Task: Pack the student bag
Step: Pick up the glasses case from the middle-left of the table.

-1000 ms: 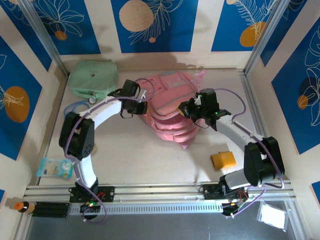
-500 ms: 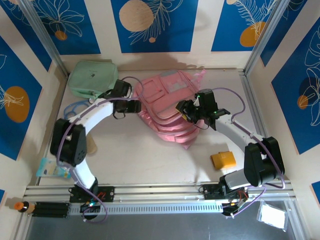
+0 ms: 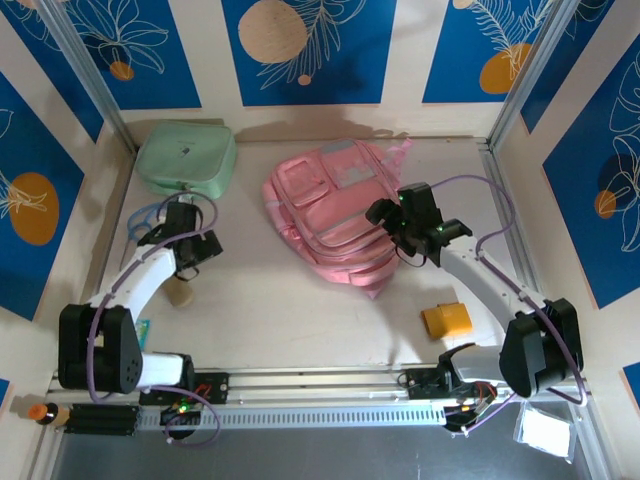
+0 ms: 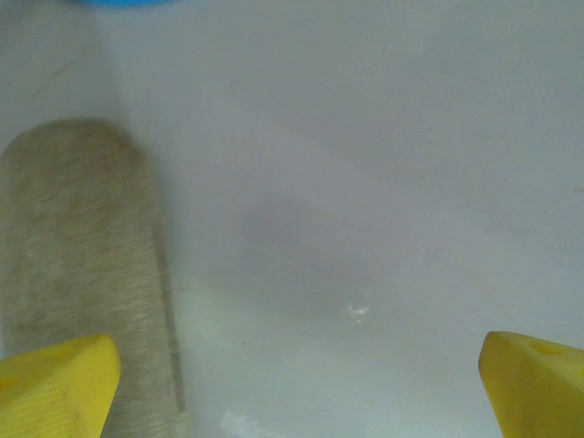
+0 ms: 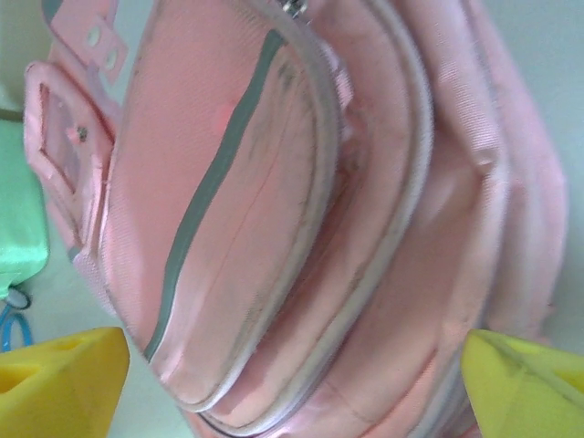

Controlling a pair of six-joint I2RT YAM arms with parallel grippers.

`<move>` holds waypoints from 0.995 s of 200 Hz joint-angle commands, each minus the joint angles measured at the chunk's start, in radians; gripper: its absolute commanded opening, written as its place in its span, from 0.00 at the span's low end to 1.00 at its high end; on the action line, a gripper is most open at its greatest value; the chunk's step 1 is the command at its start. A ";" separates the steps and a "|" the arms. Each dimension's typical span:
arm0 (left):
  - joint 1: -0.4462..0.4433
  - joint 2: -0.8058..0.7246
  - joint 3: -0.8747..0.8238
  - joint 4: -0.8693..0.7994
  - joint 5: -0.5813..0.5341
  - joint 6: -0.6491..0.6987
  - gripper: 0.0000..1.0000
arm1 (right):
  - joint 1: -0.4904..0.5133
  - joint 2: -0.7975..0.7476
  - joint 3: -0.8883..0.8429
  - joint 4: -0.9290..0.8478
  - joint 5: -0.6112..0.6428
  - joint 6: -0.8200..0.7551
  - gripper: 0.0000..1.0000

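Note:
The beige object (image 3: 178, 291) (image 4: 84, 237) lies below my left gripper, under one finger only. My left gripper next needs to shift sideways over it and lower its open fingers astride it to close.
The student bag (image 3: 330, 215), a soft pink backpack with zipped front pockets and grey trim, lies flat at the table's middle back. My right gripper (image 3: 385, 212) hovers at the bag's right edge. In the right wrist view its yellow fingertips (image 5: 59, 379) stand wide apart above the pink pockets (image 5: 274, 228), and the gripper (image 5: 292, 383) is open and holds nothing. My left gripper (image 3: 190, 255) is over bare table well left of the bag. In its wrist view it (image 4: 297, 388) is open and empty, with a beige oblong object (image 4: 82, 265) beside its left fingertip.
A mint-green case (image 3: 185, 155) sits at the back left, with a blue looped item (image 3: 150, 215) just in front of it. The beige object (image 3: 180, 295) lies near the left arm. An orange block (image 3: 447, 320) rests at the front right. Walls enclose the table on three sides.
Both grippers have opened and let go of the bag, which has settled flatter. The left arm has swung left, away from the bag. The right gripper has barely shifted.

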 commanded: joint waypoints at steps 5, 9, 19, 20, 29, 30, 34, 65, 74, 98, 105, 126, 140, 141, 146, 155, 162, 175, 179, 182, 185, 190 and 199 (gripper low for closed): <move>0.093 -0.017 -0.021 -0.028 0.013 -0.035 1.00 | 0.015 -0.030 0.005 -0.051 0.097 -0.033 0.96; 0.107 -0.012 -0.022 -0.028 0.012 -0.030 1.00 | 0.016 -0.033 0.006 -0.050 0.098 -0.035 0.97; 0.157 0.006 -0.025 -0.011 0.051 -0.012 1.00 | 0.020 -0.038 0.004 -0.047 0.104 -0.040 0.97; 0.163 0.010 -0.026 -0.008 0.059 -0.010 1.00 | 0.020 -0.039 0.003 -0.046 0.105 -0.041 0.97; 0.212 0.032 -0.029 0.017 0.137 -0.004 1.00 | 0.022 -0.043 0.001 -0.038 0.101 -0.044 0.97; 0.217 0.036 -0.029 0.019 0.146 -0.004 1.00 | 0.022 -0.043 0.000 -0.038 0.101 -0.044 0.97; 0.238 0.048 -0.028 0.022 0.177 -0.004 1.00 | 0.023 -0.044 -0.001 -0.036 0.100 -0.045 0.97; 0.278 0.136 0.037 -0.008 0.200 0.058 0.97 | 0.037 -0.048 -0.010 -0.020 0.090 -0.043 0.96; 0.278 0.162 0.062 -0.031 0.179 0.072 0.95 | 0.038 -0.048 -0.012 -0.014 0.083 -0.045 0.96; 0.277 0.214 0.108 -0.073 0.138 0.121 0.90 | 0.048 -0.052 -0.004 -0.018 0.094 -0.057 0.95; 0.277 0.228 0.116 -0.082 0.127 0.134 0.90 | 0.054 -0.055 -0.003 -0.018 0.102 -0.061 0.95; 0.277 0.268 0.140 -0.100 0.120 0.158 0.86 | 0.073 -0.059 0.000 -0.015 0.124 -0.073 0.95; 0.277 0.292 0.149 -0.100 0.130 0.162 0.83 | 0.081 -0.059 -0.001 -0.013 0.131 -0.071 0.95; 0.277 0.294 0.149 -0.100 0.130 0.162 0.83 | 0.081 -0.059 0.000 -0.013 0.132 -0.071 0.95; 0.277 0.301 0.150 -0.099 0.132 0.160 0.81 | 0.083 -0.058 -0.001 -0.012 0.131 -0.071 0.95; 0.278 0.309 0.151 -0.092 0.131 0.159 0.80 | 0.085 -0.056 0.002 -0.012 0.130 -0.069 0.95; 0.276 0.315 0.154 -0.092 0.129 0.157 0.79 | 0.085 -0.056 0.003 -0.015 0.129 -0.068 0.94; 0.278 0.327 0.164 -0.096 0.134 0.157 0.77 | 0.086 -0.056 0.008 -0.021 0.129 -0.071 0.94; 0.277 0.330 0.166 -0.097 0.136 0.157 0.77 | 0.086 -0.055 0.009 -0.023 0.131 -0.071 0.94; 0.276 0.333 0.168 -0.098 0.138 0.158 0.76 | 0.086 -0.058 0.009 -0.024 0.133 -0.071 0.94; 0.277 0.335 0.169 -0.099 0.139 0.158 0.75 | 0.085 -0.058 0.009 -0.026 0.133 -0.070 0.94; 0.277 0.338 0.171 -0.100 0.139 0.159 0.74 | 0.085 -0.057 0.010 -0.026 0.134 -0.070 0.94; 0.277 0.341 0.173 -0.101 0.145 0.160 0.70 | 0.086 -0.060 0.010 -0.026 0.136 -0.069 0.94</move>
